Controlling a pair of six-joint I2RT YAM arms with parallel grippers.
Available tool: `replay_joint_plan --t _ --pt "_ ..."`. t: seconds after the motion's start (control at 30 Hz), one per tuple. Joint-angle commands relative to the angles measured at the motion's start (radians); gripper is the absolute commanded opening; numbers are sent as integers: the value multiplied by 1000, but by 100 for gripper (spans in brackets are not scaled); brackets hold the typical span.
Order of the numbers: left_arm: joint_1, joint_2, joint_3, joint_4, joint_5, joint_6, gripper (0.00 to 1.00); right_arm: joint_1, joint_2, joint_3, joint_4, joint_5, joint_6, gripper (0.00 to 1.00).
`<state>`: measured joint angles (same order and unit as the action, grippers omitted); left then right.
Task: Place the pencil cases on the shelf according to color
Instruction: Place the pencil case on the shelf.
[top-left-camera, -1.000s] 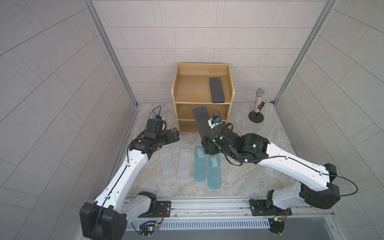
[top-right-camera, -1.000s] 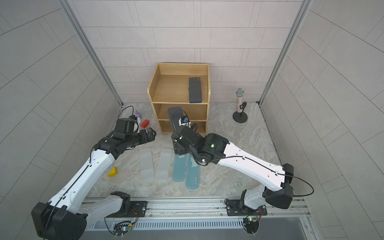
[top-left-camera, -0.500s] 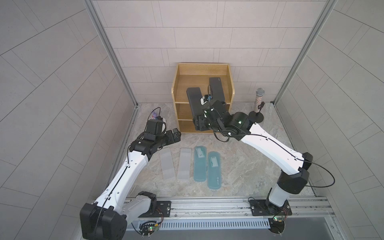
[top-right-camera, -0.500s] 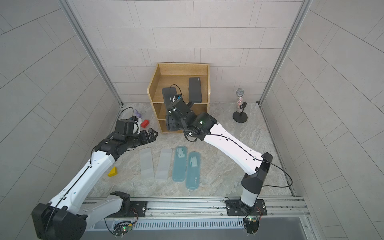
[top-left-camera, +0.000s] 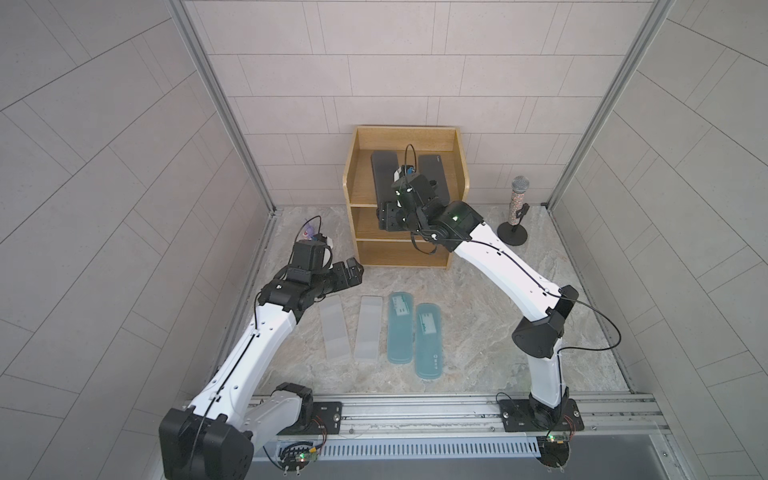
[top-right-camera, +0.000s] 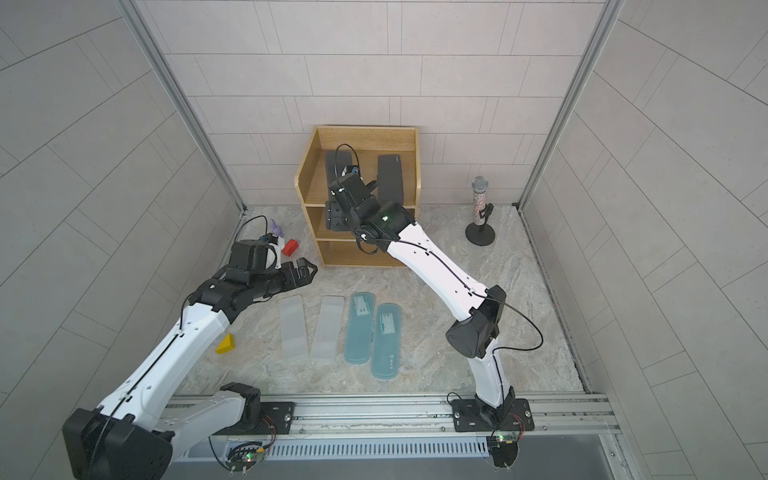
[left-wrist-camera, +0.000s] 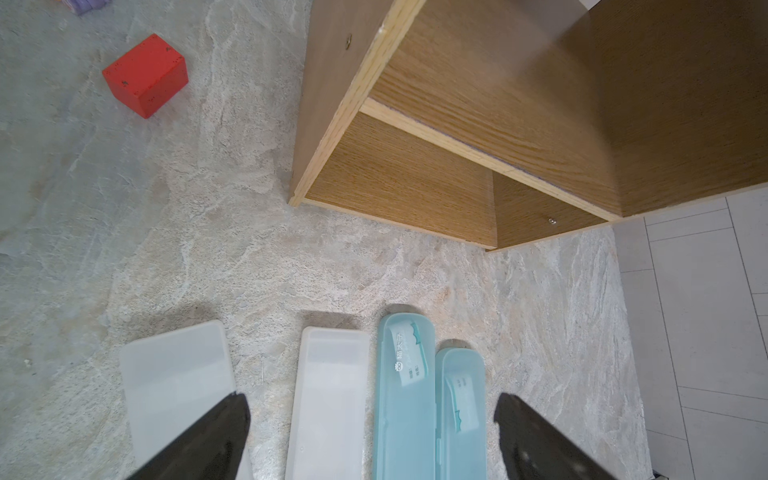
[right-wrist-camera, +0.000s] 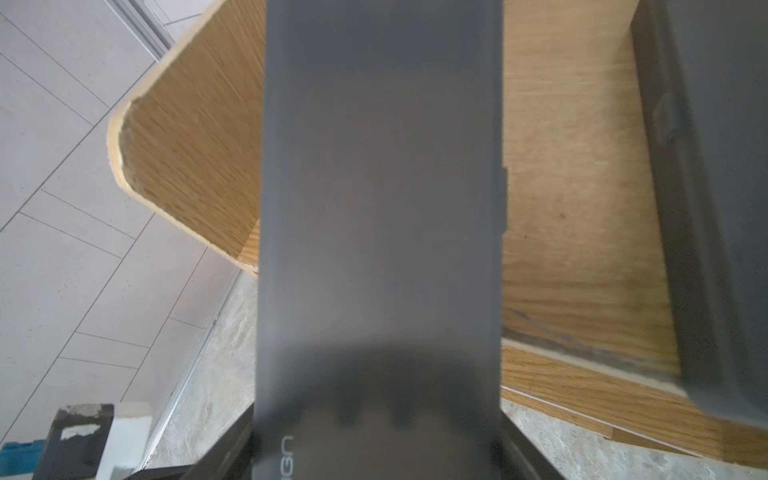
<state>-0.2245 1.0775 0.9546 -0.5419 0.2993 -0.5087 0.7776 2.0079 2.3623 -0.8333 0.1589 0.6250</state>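
Note:
The second black case has its near end hanging over the shelf's front edge, so my right gripper will carry it outward onto the free part of the shelf's top level (top-right-camera: 365, 165) (right-wrist-camera: 577, 208) to release it.
The wooden shelf (top-left-camera: 351, 183) (top-right-camera: 305, 178) stands against the back wall. One black pencil case (top-left-camera: 432, 170) (right-wrist-camera: 715, 208) lies on the right of its top level. My right gripper (top-left-camera: 390, 216) (top-right-camera: 338, 216) is shut on the near end of a second black pencil case (top-left-camera: 382, 174) (right-wrist-camera: 378, 208), which reaches over the left of the top level. On the table lie two frosted cases (top-left-camera: 334, 330) (top-left-camera: 369, 328) and two teal cases (top-left-camera: 400, 328) (top-left-camera: 430, 340). My left gripper (top-left-camera: 351, 270) (left-wrist-camera: 372, 419) hangs open and empty above their far ends.
A red block (top-right-camera: 290, 247) (left-wrist-camera: 145, 75) and a small purple object (top-right-camera: 276, 228) lie left of the shelf. A yellow wedge (top-right-camera: 225, 345) sits under my left arm. A microphone on a stand (top-left-camera: 517, 208) is right of the shelf.
My right arm has carried the black case from above the teal cases up and back to the shelf's top level. The left arm has barely moved.

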Motion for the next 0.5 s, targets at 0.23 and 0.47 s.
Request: replay_joint_plan --t 0.23,0.47 --pt "7 -19 -19 33 25 -15 100 -45 66 123 26 20 8 41" --pt "6 -20 -20 33 23 -13 100 -73 94 132 32 24 19 49"
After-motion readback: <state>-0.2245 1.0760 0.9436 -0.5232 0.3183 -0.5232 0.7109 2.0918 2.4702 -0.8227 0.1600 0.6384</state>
